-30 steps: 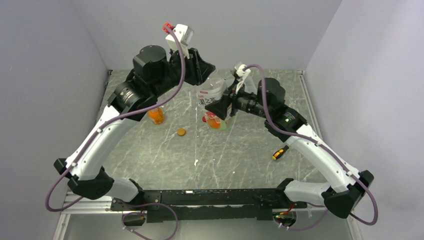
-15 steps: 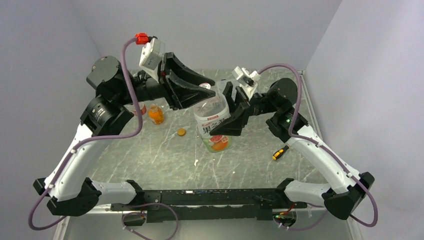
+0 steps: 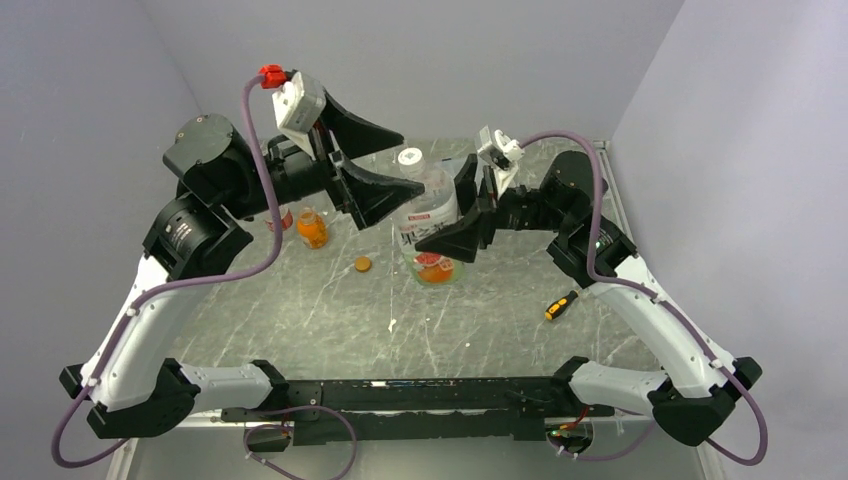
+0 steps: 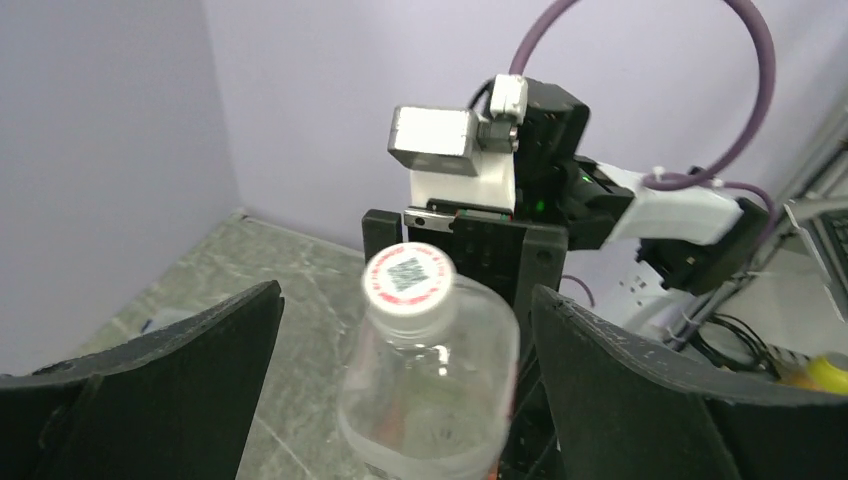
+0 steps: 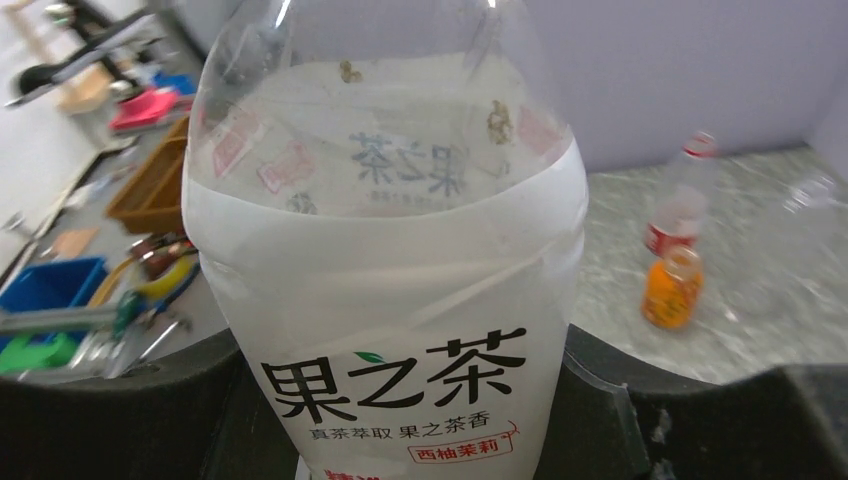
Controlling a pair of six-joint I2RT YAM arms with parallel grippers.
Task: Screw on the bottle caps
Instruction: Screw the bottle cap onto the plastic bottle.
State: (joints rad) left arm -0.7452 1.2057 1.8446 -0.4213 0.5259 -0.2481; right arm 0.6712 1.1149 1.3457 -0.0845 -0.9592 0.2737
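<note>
The whitish cap is clear of my left gripper's open fingers, so my left gripper will swing outward with a turn and then close around the cap's sides.
My right gripper (image 3: 452, 212) is shut on the white-labelled bottle (image 3: 430, 215), holding it tilted above the table; in the right wrist view the bottle (image 5: 400, 300) fills the space between the black fingers (image 5: 640, 400). A whitish cap (image 3: 410, 157) with a red ring sits on its neck. My left gripper (image 3: 408, 160) is open, its jaws standing wide on either side of the cap (image 4: 408, 277) without touching it. An orange cap (image 3: 362, 264) lies loose on the table. A squat orange bottle (image 3: 312, 230) and a red-labelled bottle (image 5: 680, 215) stand at the back left.
A screwdriver with an orange and black handle (image 3: 560, 304) lies on the right of the marble-patterned table (image 3: 480, 320). Grey walls close in the back and both sides.
My left gripper has opened and let go of the whitish cap, which stays on the bottle's neck. The right gripper has carried the bottle a little back and up.
</note>
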